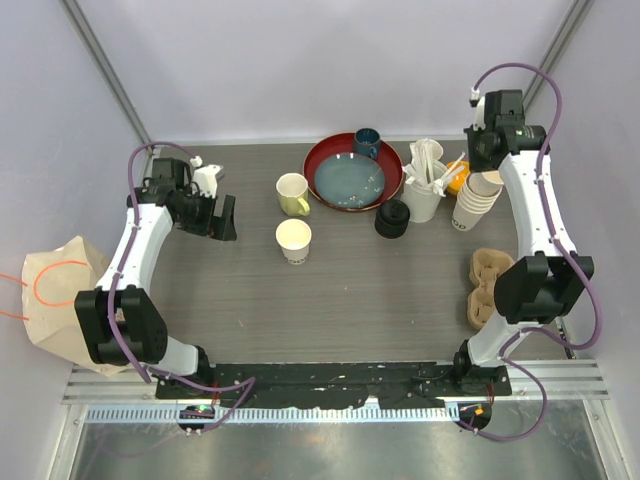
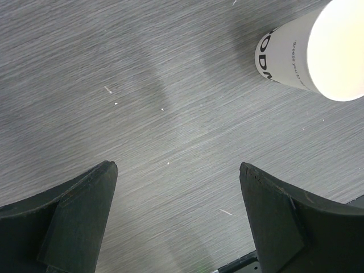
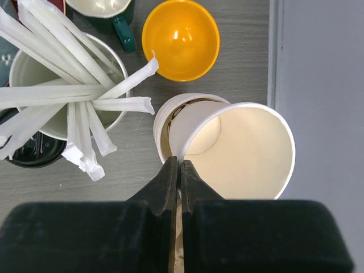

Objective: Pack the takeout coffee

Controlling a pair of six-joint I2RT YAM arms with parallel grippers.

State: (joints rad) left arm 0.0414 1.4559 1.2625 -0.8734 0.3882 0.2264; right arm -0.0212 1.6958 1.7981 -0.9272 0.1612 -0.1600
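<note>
Next, my right gripper will lift off the stack, swing back toward the table's middle and bring the cup down beside the open one, where bare table shows.
A cream-white paper cup (image 1: 294, 240) stands open, without a lid, at the table's middle; it also shows in the left wrist view (image 2: 310, 54). My left gripper (image 2: 177, 170) is open and empty over bare table, left of that cup (image 1: 222, 217). My right gripper (image 3: 180, 165) is shut on the rim of the top paper cup (image 3: 244, 151), tilted above the stack of paper cups (image 3: 162, 128) at the far right (image 1: 476, 202). A pile of black lids (image 1: 392, 218) lies near the stack. No lidded cup is in view.
A brown pulp cup carrier (image 1: 487, 288) lies at the right edge. A paper bag (image 1: 60, 300) sits off the left side. At the back are a yellow mug (image 1: 292, 193), red plate (image 1: 325, 160), dark blue cup (image 1: 366, 142), straw holder (image 1: 424, 195) and orange bowl (image 3: 181, 38).
</note>
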